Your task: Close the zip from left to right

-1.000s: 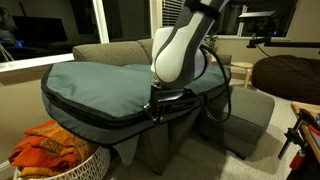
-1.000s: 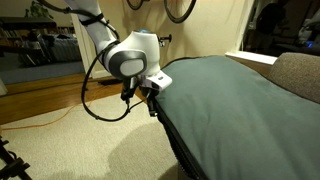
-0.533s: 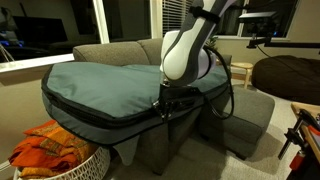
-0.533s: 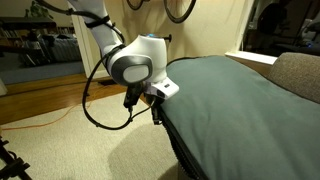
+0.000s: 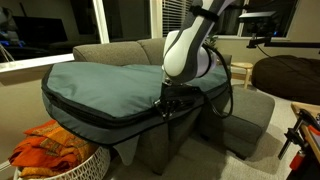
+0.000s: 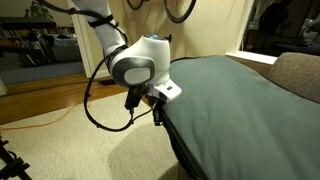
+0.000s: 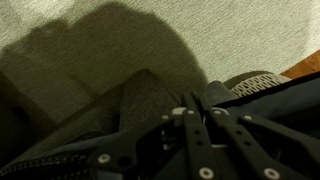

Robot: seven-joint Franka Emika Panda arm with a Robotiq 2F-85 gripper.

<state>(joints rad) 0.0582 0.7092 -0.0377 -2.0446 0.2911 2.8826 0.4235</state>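
Observation:
My gripper needs to pull the zip [image 5: 100, 117] next along the bag's black-trimmed front edge toward the ottoman and let go of it near the bag's ottoman-side corner [image 5: 211, 96], because the bag's edge still runs on past the zip.
The huge teal-grey padded bag [image 5: 100, 85] lies across the grey sofa and also shows in an exterior view [image 6: 240, 100]. The zip [image 5: 100, 117] is the dark line along its black-trimmed front edge; it also runs down the bag's edge in an exterior view [image 6: 180, 150]. My gripper [image 5: 165, 108] sits at that edge near its middle, also seen in an exterior view [image 6: 157, 112]. In the wrist view its fingers [image 7: 190, 102] are pressed together over the dark bag edge. The zip pull itself is hidden between them.
The grey sofa [image 5: 110, 55] carries the bag, with an ottoman [image 5: 250, 115] to its right. A woven basket [image 5: 50, 160] of orange cloth stands on the floor below the bag; its rim shows in the wrist view [image 7: 255, 85]. A black cable [image 6: 100, 110] loops off the arm.
The gripper has slid to the right along the bag's front edge since a second ago; it has hardly moved in the last half second.

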